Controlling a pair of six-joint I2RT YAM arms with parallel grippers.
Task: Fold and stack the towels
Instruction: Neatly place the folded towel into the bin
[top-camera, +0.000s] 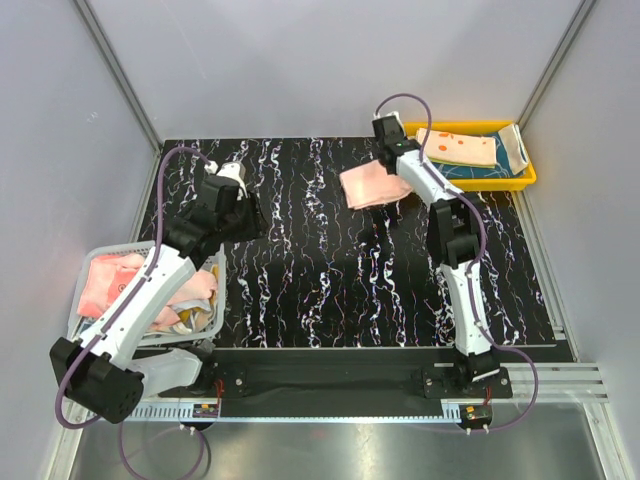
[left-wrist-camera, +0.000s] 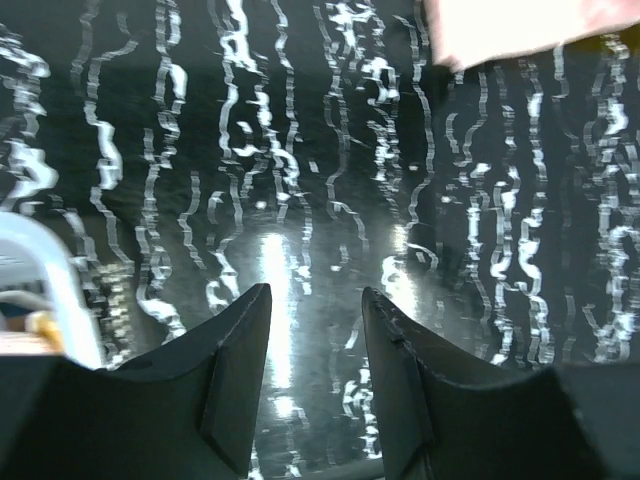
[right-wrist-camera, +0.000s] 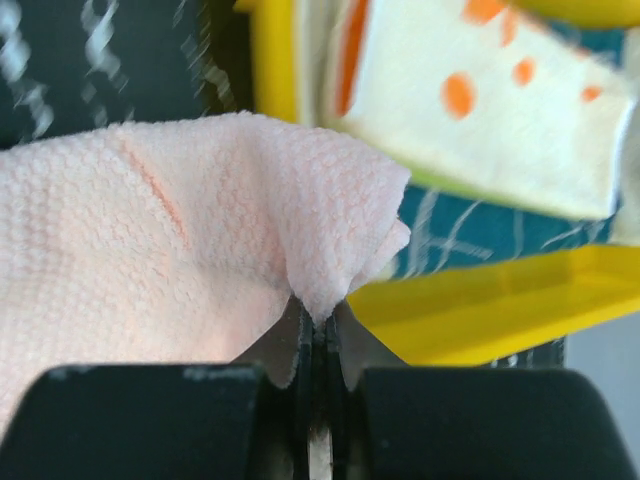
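I should next lift my right gripper over the tray's rim, move it right in the top view to the orange-and-cream towel, which lies on that side, then lower it and release.
My right gripper is shut on a corner of a folded pale pink towel and holds it at the far right of the black mat, just left of the yellow tray. In the right wrist view the pink towel is pinched between the shut jaws. An orange-and-cream towel lies folded in the tray on a teal one. My left gripper is open and empty over the mat's far left; it shows open in the left wrist view.
A white mesh basket at the near left holds several loose towels, pink and cream. The black mat with white streaks covers the table. Grey walls close in on the back and both sides.
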